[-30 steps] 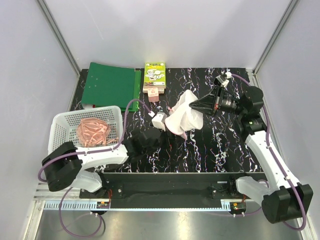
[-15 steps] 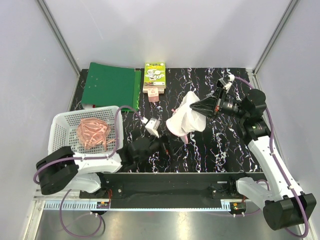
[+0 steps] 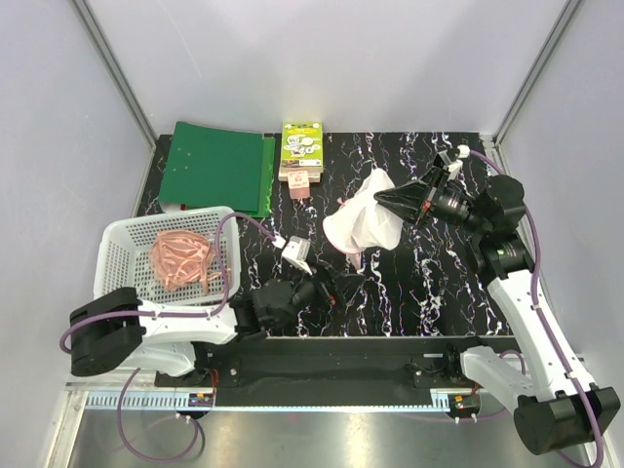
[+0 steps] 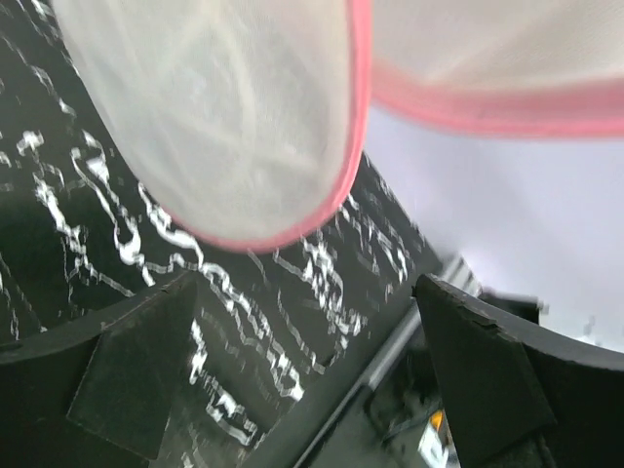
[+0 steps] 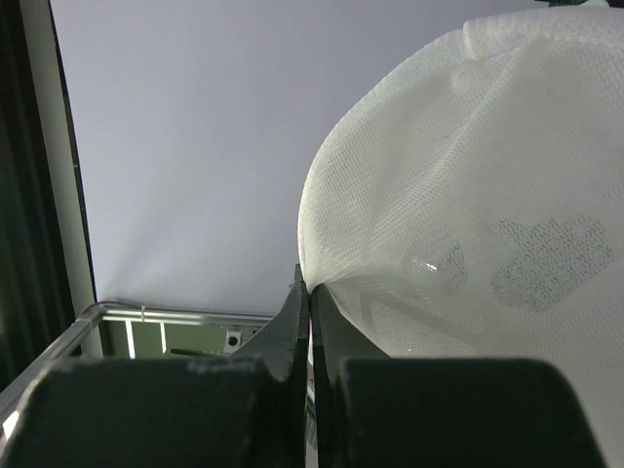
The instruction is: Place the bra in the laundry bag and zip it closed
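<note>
My left gripper is open, and the laundry bag's pink zip edging (image 4: 333, 198) hangs outward of it. It will move outward next until that edging is between its spread fingers.
The laundry bag (image 3: 359, 222), white mesh with pink zip edging, hangs above the table's middle. My right gripper (image 3: 381, 198) is shut on its upper edge; in the right wrist view the jaws (image 5: 308, 289) pinch the mesh (image 5: 468, 234). My left gripper (image 3: 342, 287) is open and empty, low over the table just in front of and below the bag. In the left wrist view the bag (image 4: 224, 117) hangs above the gap between the spread fingers (image 4: 127, 385). The salmon bra (image 3: 181, 259) lies crumpled in the white lattice basket (image 3: 117, 244) at the left.
A green folder (image 3: 213, 166) lies at the back left. A small green-and-white box (image 3: 301, 148) with a brown tag stands at the back centre. The table is black marble-patterned, with grey walls around it.
My right gripper has barely moved, holding the bag in place. My left arm has drawn back a little towards the front and left, ending below the bag.
</note>
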Robot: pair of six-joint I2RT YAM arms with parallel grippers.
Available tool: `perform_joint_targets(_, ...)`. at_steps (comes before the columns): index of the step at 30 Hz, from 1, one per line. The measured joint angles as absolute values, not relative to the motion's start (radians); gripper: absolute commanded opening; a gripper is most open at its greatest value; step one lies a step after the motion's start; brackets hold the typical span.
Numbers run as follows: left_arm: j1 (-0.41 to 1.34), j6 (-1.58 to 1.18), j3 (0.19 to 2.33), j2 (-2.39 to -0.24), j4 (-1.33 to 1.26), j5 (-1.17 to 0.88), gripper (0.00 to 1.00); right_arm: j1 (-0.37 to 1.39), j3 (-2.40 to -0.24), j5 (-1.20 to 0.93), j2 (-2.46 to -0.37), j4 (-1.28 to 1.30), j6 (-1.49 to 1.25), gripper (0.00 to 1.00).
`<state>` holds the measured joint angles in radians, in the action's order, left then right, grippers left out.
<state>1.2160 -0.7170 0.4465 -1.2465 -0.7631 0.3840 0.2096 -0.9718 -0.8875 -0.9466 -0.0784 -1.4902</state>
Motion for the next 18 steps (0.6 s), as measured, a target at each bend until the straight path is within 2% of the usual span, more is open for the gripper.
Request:
perform_joint_targets(11,1.241,-0.639,0.703,-1.386,-0.635,0.719,0.99,0.215,-0.972,-0.763,-0.890,-0.009,-1.561,0.00)
perform_joint_targets(13,1.241,-0.623,0.722,-1.398,-0.605,0.757,0.87,0.217,-0.972,-0.746,-0.878,0.000,-1.571,0.00)
perform_joint_targets(15,1.238,-0.608,0.722,-1.398,-0.588,0.776,0.66,0.217,-0.972,-0.738,-0.863,0.005,-1.579,0.00)
perform_joint_targets(18,1.226,-0.584,0.722,-1.396,-0.570,0.778,0.54,0.218,-0.972,-0.729,-0.840,0.007,-1.591,0.00)
